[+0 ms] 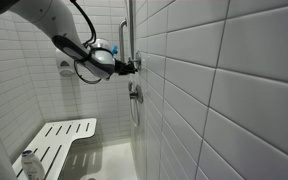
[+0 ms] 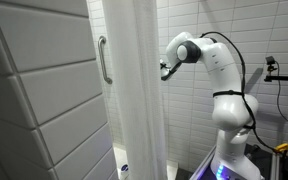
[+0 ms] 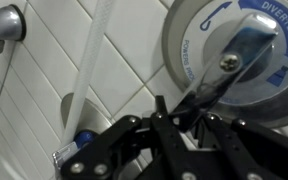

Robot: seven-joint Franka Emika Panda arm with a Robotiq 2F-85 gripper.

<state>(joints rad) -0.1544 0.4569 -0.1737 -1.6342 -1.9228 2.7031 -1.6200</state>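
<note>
The lever handle's lower end (image 3: 191,102) sits between my gripper's closed fingers. My gripper will move up and back toward my base next, and should open only once it's clear of the handle.
My gripper (image 3: 184,118) is against the tiled shower wall, with its black fingers closed on either side of the chrome lever handle (image 3: 216,82) of the round shower valve plate (image 3: 234,25), marked "DIVERTER". In both exterior views the arm reaches level toward the wall, with the gripper (image 1: 135,66) at the valve and partly hidden behind the white curtain (image 2: 134,90) from the other side (image 2: 164,69). A white hose (image 3: 89,50) hangs beside the valve from a chrome fitting (image 3: 4,30).
A vertical grab bar (image 1: 124,35) is fixed just above the gripper; it also shows on the tiled wall (image 2: 104,60). A white slatted shower seat (image 1: 64,140) stands below, with a blue-capped bottle (image 1: 29,160) on it. A camera stand (image 2: 272,70) is behind the robot.
</note>
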